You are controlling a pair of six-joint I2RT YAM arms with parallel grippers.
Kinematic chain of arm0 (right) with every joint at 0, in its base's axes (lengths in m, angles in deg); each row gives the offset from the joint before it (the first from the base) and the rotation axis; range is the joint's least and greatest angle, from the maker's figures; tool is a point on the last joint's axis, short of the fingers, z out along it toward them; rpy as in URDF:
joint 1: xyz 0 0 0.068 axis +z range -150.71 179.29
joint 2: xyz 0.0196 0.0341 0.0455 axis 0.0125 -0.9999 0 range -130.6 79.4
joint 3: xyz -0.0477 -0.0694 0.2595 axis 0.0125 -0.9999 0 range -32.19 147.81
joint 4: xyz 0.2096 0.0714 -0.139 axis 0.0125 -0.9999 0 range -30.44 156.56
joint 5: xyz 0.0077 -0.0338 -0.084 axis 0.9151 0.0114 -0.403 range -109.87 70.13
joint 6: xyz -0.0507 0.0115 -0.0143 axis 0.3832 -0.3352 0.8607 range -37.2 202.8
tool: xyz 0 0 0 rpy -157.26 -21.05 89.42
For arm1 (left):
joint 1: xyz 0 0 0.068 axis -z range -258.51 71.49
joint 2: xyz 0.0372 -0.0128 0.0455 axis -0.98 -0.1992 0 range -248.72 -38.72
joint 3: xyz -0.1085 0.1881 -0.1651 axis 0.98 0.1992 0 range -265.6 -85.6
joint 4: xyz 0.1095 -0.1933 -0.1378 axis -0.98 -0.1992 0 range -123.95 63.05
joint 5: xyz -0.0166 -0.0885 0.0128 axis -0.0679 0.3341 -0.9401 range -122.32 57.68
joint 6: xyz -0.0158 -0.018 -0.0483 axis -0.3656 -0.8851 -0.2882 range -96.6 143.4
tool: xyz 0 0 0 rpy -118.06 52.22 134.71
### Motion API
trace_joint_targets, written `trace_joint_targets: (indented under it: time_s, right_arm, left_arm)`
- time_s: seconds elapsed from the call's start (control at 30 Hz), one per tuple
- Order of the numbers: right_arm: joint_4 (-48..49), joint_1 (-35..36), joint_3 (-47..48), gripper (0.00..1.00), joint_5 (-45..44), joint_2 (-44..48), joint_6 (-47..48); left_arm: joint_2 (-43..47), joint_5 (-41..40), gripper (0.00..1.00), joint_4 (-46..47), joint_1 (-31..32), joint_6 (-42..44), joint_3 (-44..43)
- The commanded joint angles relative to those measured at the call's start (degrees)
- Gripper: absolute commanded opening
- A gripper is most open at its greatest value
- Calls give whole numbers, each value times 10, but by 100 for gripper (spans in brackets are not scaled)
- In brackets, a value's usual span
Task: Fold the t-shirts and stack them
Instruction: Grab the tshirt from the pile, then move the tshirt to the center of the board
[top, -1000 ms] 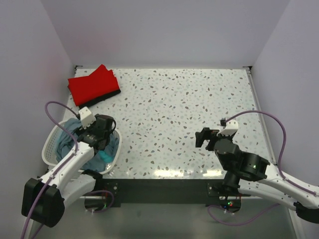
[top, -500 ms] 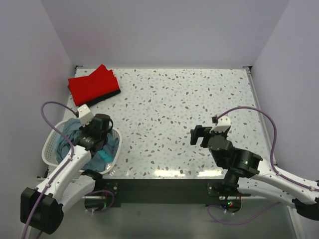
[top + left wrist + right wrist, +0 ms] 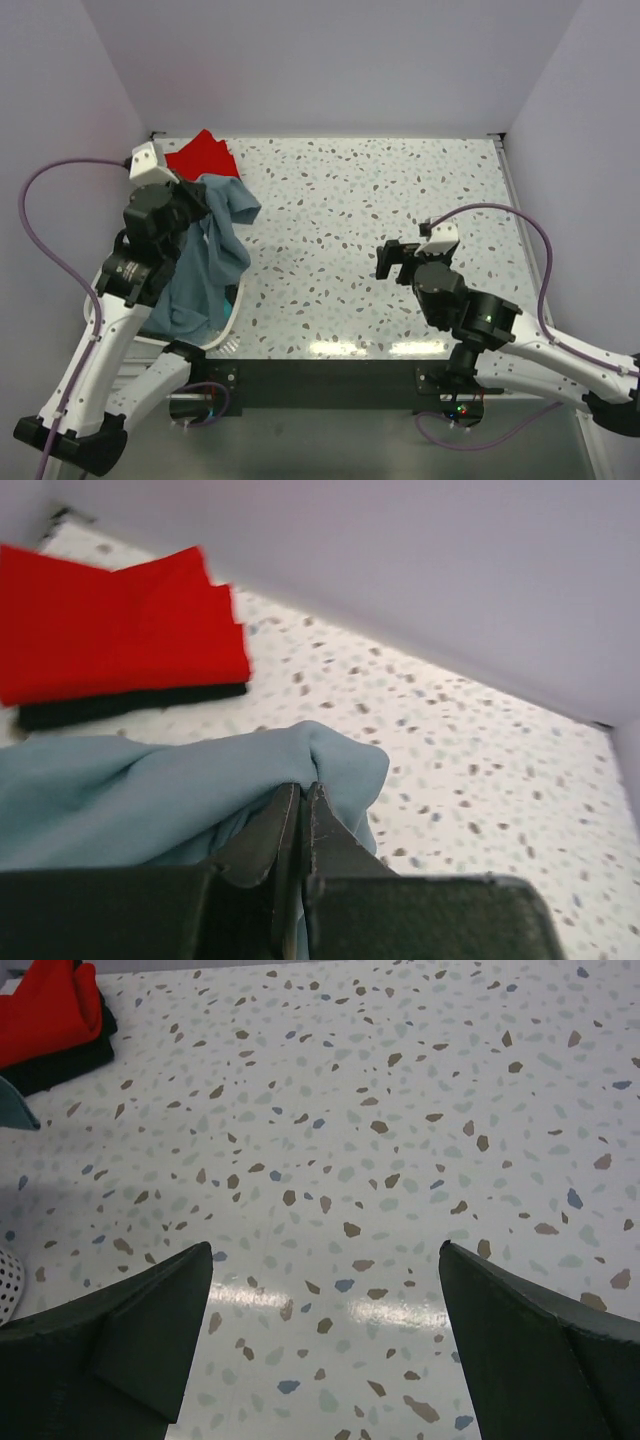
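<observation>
The left gripper rises next, then swings down across the table's middle, since the t-shirt's lower part still trails over the white basket [image 3: 226, 337].
A blue-grey t-shirt [image 3: 207, 258] hangs from my left gripper [image 3: 196, 196], which is raised above the table's left side. In the left wrist view the left gripper [image 3: 303, 788] is shut on a fold of this t-shirt [image 3: 150, 790]. Its lower part trails down over the white basket [image 3: 226, 337]. A folded red t-shirt [image 3: 203, 157] lies on a folded black one [image 3: 120, 705] at the back left corner. My right gripper [image 3: 393, 263] hovers over the table's right half; in its wrist view the right gripper [image 3: 325, 1250] is open with only bare table between the fingers.
The white laundry basket sits at the near left edge, a bit of teal cloth [image 3: 232, 308] showing inside. The speckled table [image 3: 380, 200] is walled on three sides. The right wrist view shows the red and black stack [image 3: 50, 1015] far left and the basket's rim [image 3: 8, 1280].
My left gripper shut on the blue-grey t-shirt in the basket and lifted it up and back toward the red stack. The right gripper drifted a little left, still open.
</observation>
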Motion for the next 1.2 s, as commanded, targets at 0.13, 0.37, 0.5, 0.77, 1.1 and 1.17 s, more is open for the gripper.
trace_joint_targets:
  time_s: [0.13, 0.37, 0.5, 0.77, 1.1, 1.17]
  right_arm:
    - [52, 1, 57, 99, -57, -35, 49]
    - [70, 1, 66, 99, -72, -30, 74]
    - [75, 1, 71, 99, -75, -23, 86]
    - [54, 1, 63, 99, -88, -26, 68]
    - [-49, 1, 50, 99, -74, -46, -31]
    - [-57, 1, 40, 99, -73, -47, -43]
  left_arm:
    - [-92, 299, 0, 148, 8, 29, -192]
    - [-182, 367, 0, 192, 81, 12, -299]
    - [-235, 386, 0, 221, 138, 19, -292]
    - [-365, 377, 69, 291, 179, 14, -161]
    - [-337, 176, 76, 286, 199, 18, 19]
    - [-327, 134, 78, 284, 199, 16, 43]
